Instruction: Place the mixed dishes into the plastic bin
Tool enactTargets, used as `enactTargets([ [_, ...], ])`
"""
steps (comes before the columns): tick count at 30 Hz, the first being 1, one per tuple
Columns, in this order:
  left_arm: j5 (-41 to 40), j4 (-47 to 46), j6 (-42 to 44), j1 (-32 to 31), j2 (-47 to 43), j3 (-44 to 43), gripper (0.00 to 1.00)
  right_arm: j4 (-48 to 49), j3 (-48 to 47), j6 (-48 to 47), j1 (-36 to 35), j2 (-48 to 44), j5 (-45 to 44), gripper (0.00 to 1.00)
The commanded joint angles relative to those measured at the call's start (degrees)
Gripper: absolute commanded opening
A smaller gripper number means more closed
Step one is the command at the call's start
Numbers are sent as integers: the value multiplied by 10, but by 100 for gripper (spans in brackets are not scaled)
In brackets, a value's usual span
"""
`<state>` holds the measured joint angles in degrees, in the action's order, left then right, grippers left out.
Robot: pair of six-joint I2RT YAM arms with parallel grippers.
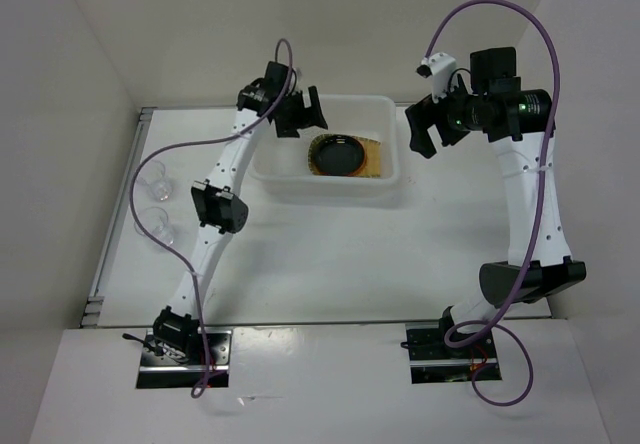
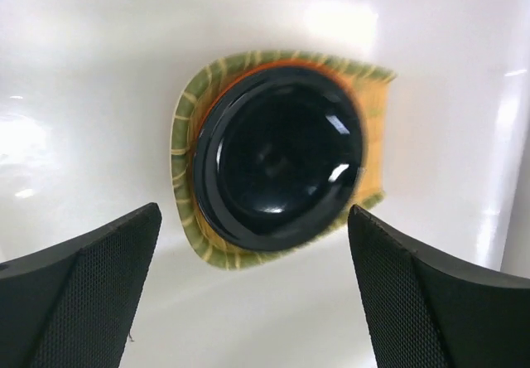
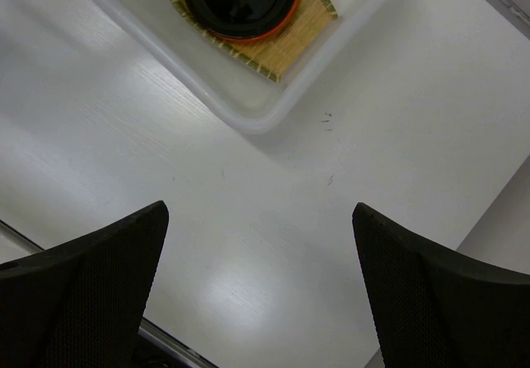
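Observation:
Next, my left gripper will move off the bin (image 1: 270,176), down onto the far cup's bin-side rim (image 1: 164,171), as that unbinned cup stands to its left in the top view.
The white plastic bin (image 1: 270,176) stands at the far middle of the table. Inside it lies the tan woven tray (image 1: 375,160) with the green rim, the orange plate (image 3: 281,25) on it and the black plate (image 1: 338,153) on top. The stack also shows in the left wrist view, black plate (image 2: 277,157) over the tray (image 2: 185,119). My left gripper (image 1: 302,114) is open and empty above the bin's left part. My right gripper (image 1: 428,125) is open and empty above the table, right of the bin (image 3: 273,107). Two clear cups (image 1: 153,179) (image 1: 157,223) stand at the table's left edge.
White walls close in the table at the left, back and right. A metal rail (image 1: 112,226) runs along the table's left edge beside the cups.

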<state>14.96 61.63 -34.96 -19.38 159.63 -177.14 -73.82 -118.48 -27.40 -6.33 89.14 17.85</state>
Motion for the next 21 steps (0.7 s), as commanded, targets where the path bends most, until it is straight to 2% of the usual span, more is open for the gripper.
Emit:
enactTargets([
  [1, -70, -20, 7, -7, -141, -22, 100, -4, 1, -5, 4, -12, 20, 96],
  [2, -100, -7, 18, -7, -158, -22, 100, -4, 1, -5, 4, -12, 26, 96],
  [3, -173, 29, 23, -7, -196, -7, 100, -4, 1, -5, 4, -6, 26, 96],
  [4, -212, 55, 24, -7, -214, 12, 100, -4, 1, -5, 4, -6, 39, 96],
  [5, -269, 113, 15, 3, -243, 37, 100, -4, 1, -5, 4, -6, 44, 96],
  [6, -293, 132, 9, 12, -249, 37, 100, -4, 1, -5, 4, -6, 44, 96],
  [7, -301, 132, 18, 28, -272, 116, 100, -4, 1, -5, 4, -6, 51, 96],
  [9, -331, 119, -20, 55, -354, 221, 100, -4, 1, -5, 4, -6, 58, 97],
  [10, -325, 104, -20, 86, -377, 268, 100, -4, 1, -5, 4, -1, 58, 97],
  [11, -320, 86, -20, 104, -425, 362, 100, -4, 1, -10, 4, -1, 64, 97],
  [13, -294, 7, -20, 144, -481, 474, 100, -4, 1, -10, 4, 4, 71, 97],
  [14, -275, -51, -20, 198, -538, 587, 100, -4, 1, -10, 4, 4, 76, 97],
  [15, -225, -76, -14, 229, -562, 637, 100, -4, 1, -10, 4, 4, 76, 97],
  [16, -200, -97, -4, 286, -595, 677, 100, -4, 1, -10, 4, 4, 76, 97],
  [17, -176, -124, 5, 308, -603, 704, 100, -4, 1, -10, 4, 4, 76, 97],
  [19, -107, -134, 50, 344, -594, 736, 100, -4, 6, -10, 4, 4, 76, 97],
  [21, -99, -134, 93, 344, -566, 726, 100, -4, 11, -10, 4, 4, 82, 97],
])
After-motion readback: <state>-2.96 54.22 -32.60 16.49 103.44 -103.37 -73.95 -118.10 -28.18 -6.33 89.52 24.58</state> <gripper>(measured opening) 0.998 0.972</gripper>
